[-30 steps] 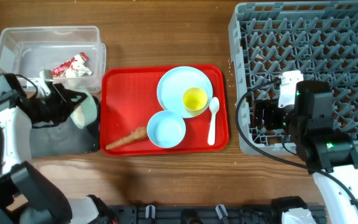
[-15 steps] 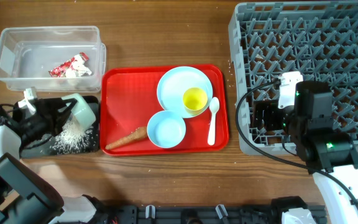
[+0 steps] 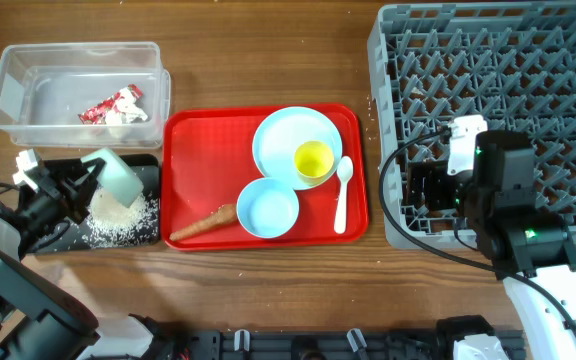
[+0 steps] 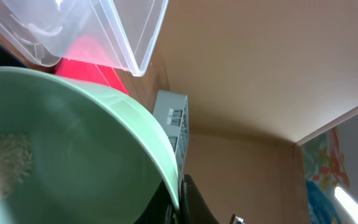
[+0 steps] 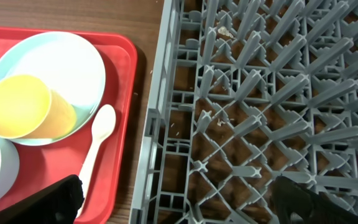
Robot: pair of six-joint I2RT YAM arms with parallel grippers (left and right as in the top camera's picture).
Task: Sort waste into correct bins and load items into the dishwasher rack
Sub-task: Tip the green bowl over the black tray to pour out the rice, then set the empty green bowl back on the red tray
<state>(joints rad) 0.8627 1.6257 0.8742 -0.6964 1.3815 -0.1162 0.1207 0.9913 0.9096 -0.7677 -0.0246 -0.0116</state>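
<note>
My left gripper will next swing to the right in the overhead view over the red tray's bare patch (image 3: 218,167). It will turn the bowl upright, lower it and let it go.
My left gripper (image 3: 93,180) is shut on the rim of the pale green bowl (image 3: 118,173), which is tipped on its side over the black tray (image 3: 151,175). White rice grains (image 3: 118,215) lie heaped on that tray. In the left wrist view the bowl (image 4: 73,143) fills the lower left of the frame, its rim pinched at my left gripper (image 4: 178,199). The wrapper (image 3: 111,104) lies in the clear tub (image 3: 28,90). The carrot stick (image 3: 206,222) rests on the red tray (image 3: 198,140). My right gripper (image 5: 179,202) hangs open over the left edge of the rack (image 3: 528,60), holding nothing.
On the red tray sit a light blue bowl (image 3: 267,208), a light blue plate (image 3: 288,135) with a yellow cup (image 3: 314,160) standing upright on it, and a white spoon (image 3: 342,195). The right wrist view shows the cup (image 5: 23,109), spoon (image 5: 98,134) and rack pegs (image 5: 260,93).
My left arm has drawn back to the left with the green bowl tipped over the black tray, and rice has spilled out onto the tray. The right arm has not moved.
</note>
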